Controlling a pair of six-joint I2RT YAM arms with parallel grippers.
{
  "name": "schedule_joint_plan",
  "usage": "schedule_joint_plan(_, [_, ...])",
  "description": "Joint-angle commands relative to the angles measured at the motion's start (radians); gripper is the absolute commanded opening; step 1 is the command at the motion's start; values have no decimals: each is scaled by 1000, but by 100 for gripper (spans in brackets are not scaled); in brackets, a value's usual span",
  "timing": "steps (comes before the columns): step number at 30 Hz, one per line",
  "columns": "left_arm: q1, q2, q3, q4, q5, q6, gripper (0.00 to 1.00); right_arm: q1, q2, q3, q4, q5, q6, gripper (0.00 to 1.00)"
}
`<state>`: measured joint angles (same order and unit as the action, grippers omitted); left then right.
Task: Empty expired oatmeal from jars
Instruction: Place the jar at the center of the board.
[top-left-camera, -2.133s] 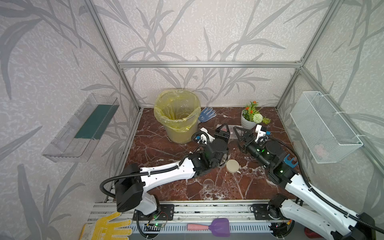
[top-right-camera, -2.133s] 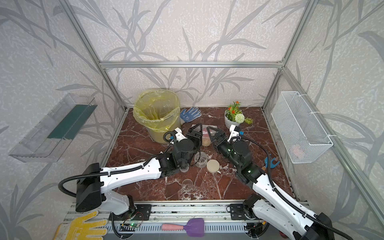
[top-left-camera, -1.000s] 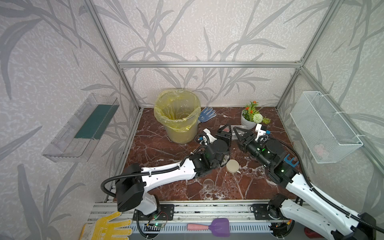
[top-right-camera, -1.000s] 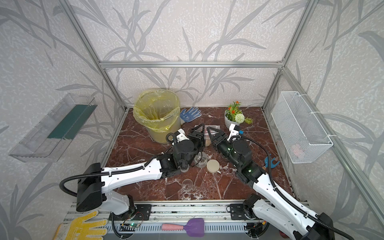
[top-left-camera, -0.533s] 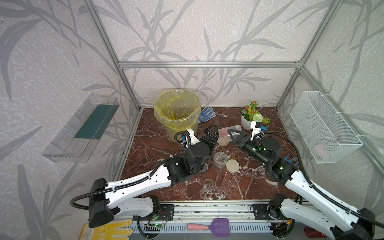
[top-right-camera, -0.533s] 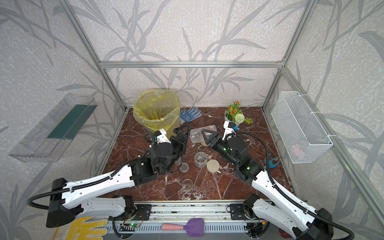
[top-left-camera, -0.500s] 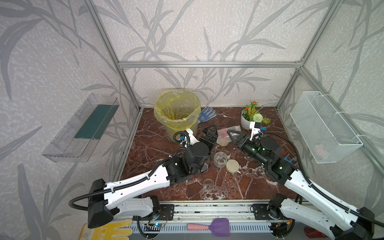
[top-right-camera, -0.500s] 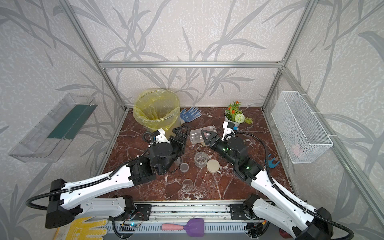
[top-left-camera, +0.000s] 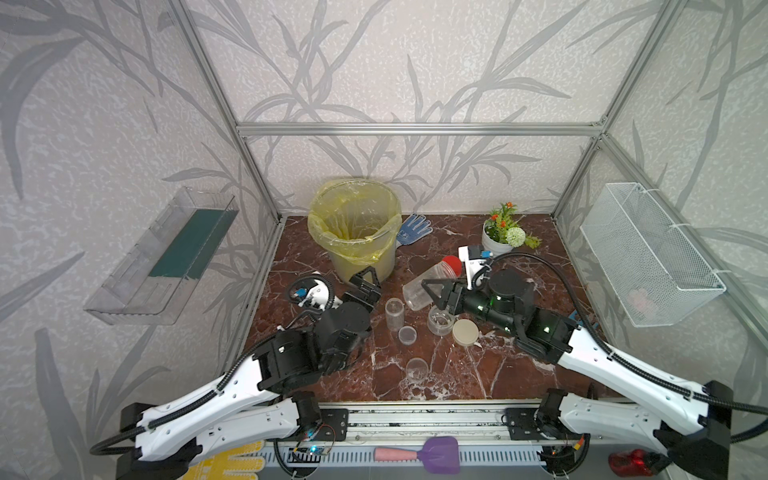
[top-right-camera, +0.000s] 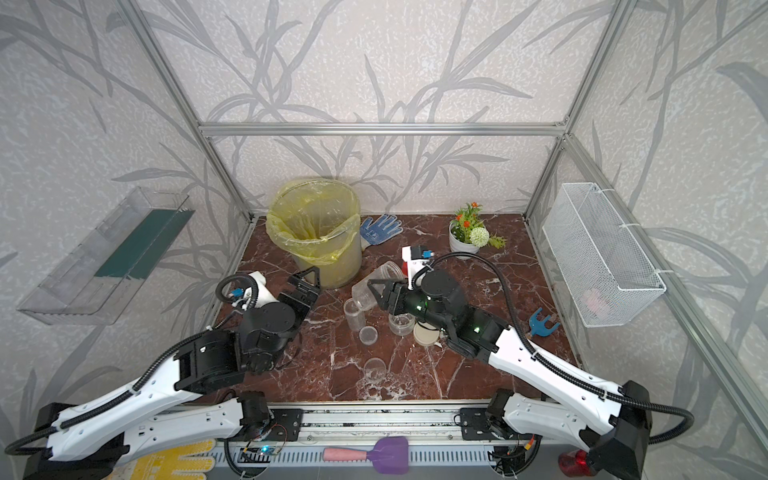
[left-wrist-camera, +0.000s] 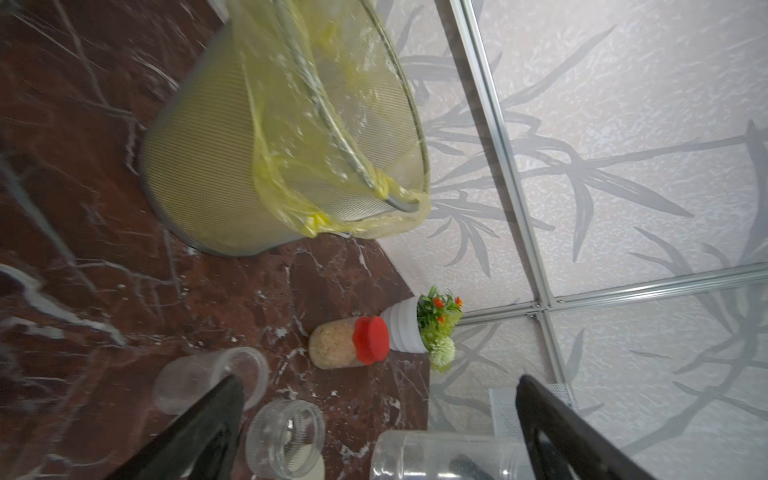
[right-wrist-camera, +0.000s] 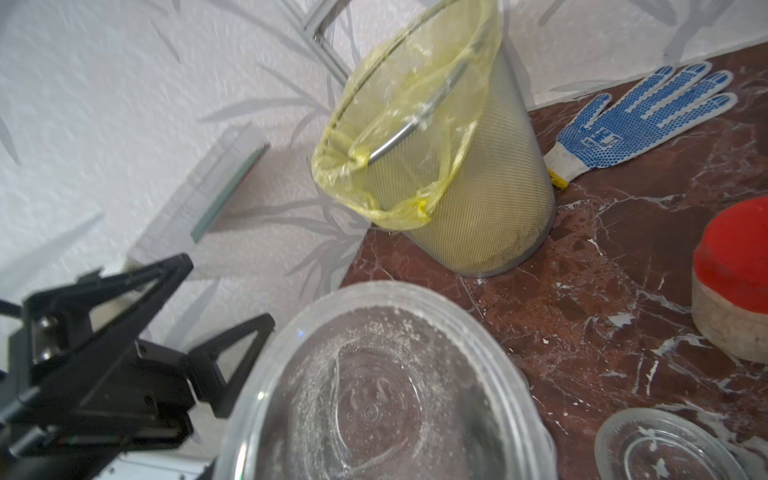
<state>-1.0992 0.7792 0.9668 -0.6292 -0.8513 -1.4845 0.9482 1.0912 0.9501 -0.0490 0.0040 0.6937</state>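
Note:
The clear jar (top-left-camera: 419, 284) looks empty inside, so next the robot's right gripper needs to pull back and down, turn the jar upright and release it on bare tabletop beside the clear lids.
My right gripper (top-left-camera: 426, 291) is shut on a clear jar (top-left-camera: 419, 284) that looks empty, holding it tilted above the table; its dusty inside fills the right wrist view (right-wrist-camera: 374, 395). A red-capped jar (left-wrist-camera: 353, 345) holding oatmeal (left-wrist-camera: 332, 347) stands by the flower pot. On the table stand a slim open jar (top-left-camera: 394, 313) and a squat open jar (top-left-camera: 441, 320), both looking empty. My left gripper (top-left-camera: 366, 286) is open and empty near the foot of the bucket (top-left-camera: 353, 232), apart from the jars. Its fingers (left-wrist-camera: 208, 424) spread wide.
The beige lid (top-left-camera: 466, 332) and two clear lids (top-left-camera: 406, 334) lie beside the jars. A blue glove (top-left-camera: 411, 228) and a white flower pot (top-left-camera: 498, 243) sit at the back. A wire basket (top-left-camera: 648, 253) hangs on the right wall.
My left gripper has opened and drawn back to the left, leaving the clear jar to my right gripper. My right gripper has carried the clear jar a little left, toward the bucket.

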Motion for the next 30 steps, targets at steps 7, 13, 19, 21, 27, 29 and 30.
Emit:
schedule_joint_plan(7, [2,-298,-248,-371,-112,-100,99,251,170,18,37,184,-470,20])
schedule_joint_plan(13, [2,-412,-307,-366,-112,-46,99,324,280,-60,224,211,-572,20])
schedule_joint_plan(19, [1,-383,-308,-372,-100,-23,99,368,405,-68,310,288,-637,21])
schedule_joint_plan(21, [2,-369,-310,-366,-98,-12,99,376,436,-74,333,299,-647,20])
schedule_joint_plan(27, [1,-359,-335,-371,-101,-21,99,411,518,-75,371,354,-672,20])
schedule_joint_plan(29, [2,-365,-345,-367,-102,-21,99,415,539,-78,386,357,-669,21])
schedule_joint_plan(30, [2,-368,-350,-366,-102,-19,99,416,551,-81,397,359,-668,21])
